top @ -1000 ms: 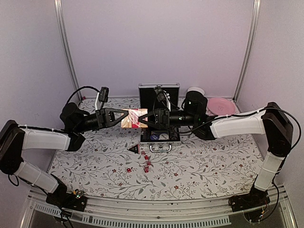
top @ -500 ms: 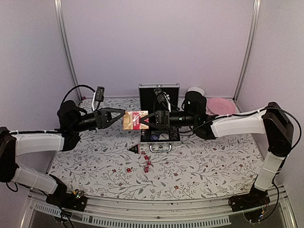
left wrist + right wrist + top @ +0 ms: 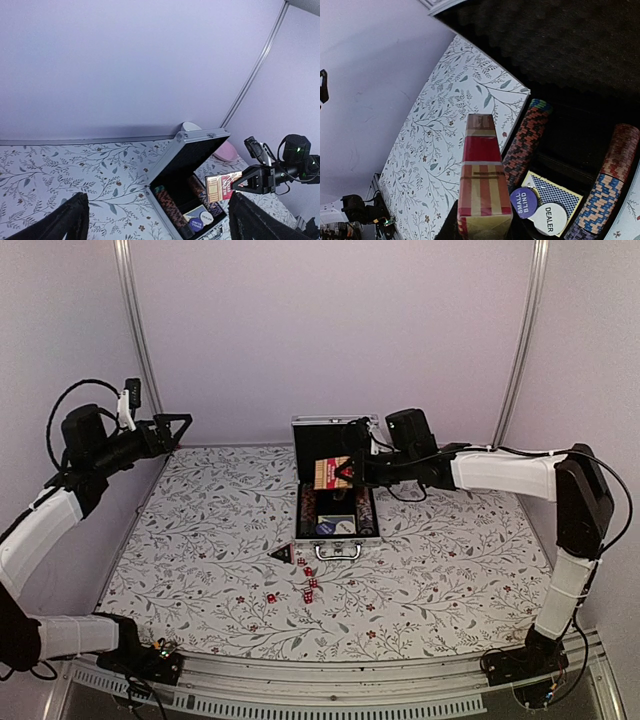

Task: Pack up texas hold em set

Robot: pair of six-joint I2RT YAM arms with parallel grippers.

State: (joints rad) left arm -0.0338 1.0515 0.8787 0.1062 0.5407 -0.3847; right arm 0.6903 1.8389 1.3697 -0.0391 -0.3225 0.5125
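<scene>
My right gripper will next lower the tan-red card pack [image 3: 325, 472] into the section of the case between the chip rows by the lid and let go of it there, because that section is empty.
The silver case [image 3: 335, 540] lies open at the table's middle, its black-lined lid [image 3: 200, 155] upright. Rows of poker chips [image 3: 525, 142] and the SMALL BLIND and DEALER buttons [image 3: 549, 219] lie inside. My right gripper [image 3: 345, 472] is shut on the tan-red card pack [image 3: 325, 472], holding it edge-up over the case's left part [image 3: 482, 180]. My left gripper [image 3: 182, 426] hangs open and empty, high at the far left, well away from the case [image 3: 157, 200]. Several red dice [image 3: 305, 582] and the black triangular piece [image 3: 282, 554] lie on the cloth in front of the case.
A pink plate [image 3: 227, 150] and a white bowl [image 3: 190, 126] sit behind the case near the back wall. Metal frame posts [image 3: 140, 350] stand at the back corners. The floral cloth [image 3: 200, 540] covers the table.
My left gripper opened, let go of the card pack and pulled back up to the far left. My right gripper carried the pack to the right, over the open case.
</scene>
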